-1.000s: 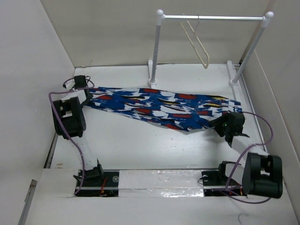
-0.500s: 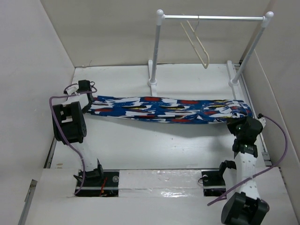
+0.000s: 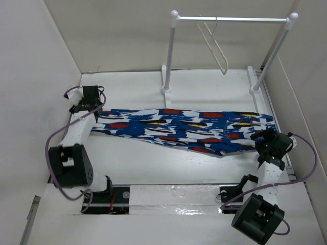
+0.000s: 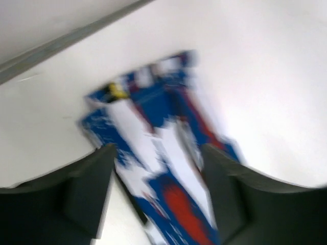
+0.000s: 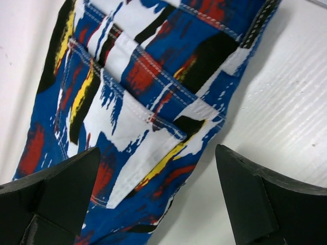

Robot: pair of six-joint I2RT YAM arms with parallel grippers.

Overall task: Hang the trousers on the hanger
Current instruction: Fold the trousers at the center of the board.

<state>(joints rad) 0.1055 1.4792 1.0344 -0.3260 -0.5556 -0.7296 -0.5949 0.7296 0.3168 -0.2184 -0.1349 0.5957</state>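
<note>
The fingers of my right gripper still face the trousers' pocket [image 5: 138, 97]. Next, I should move that gripper to the right in the top view and down onto the waistband's near stitched edge [image 5: 252, 34].
The trousers [image 3: 184, 128], bright blue with white, red, black and yellow patches, lie stretched flat across the table from left to right. My left gripper [image 3: 93, 108] hovers at their left end. In the blurred left wrist view its jaws [image 4: 157, 150] stand apart, with the leg ends [image 4: 153, 132] lying beyond them, unpinched. My right gripper [image 3: 261, 139] is at the right end. It is open [image 5: 157, 153] just above the waist and pocket [image 5: 138, 97], holding nothing. The cream-white hanger [image 3: 217, 47] hangs on the rail at the back.
The white garment rail [image 3: 232, 19] stands at the back on two posts [image 3: 170, 56], with feet on the table. White walls [image 3: 36, 76] close in on the left, back and right. Purple cables [image 3: 306, 153] loop beside both arms.
Both grippers were shut on the ends, pulling the trousers taut. Both have opened, and the cloth now lies slack on the table. The right arm has drawn back slightly.
</note>
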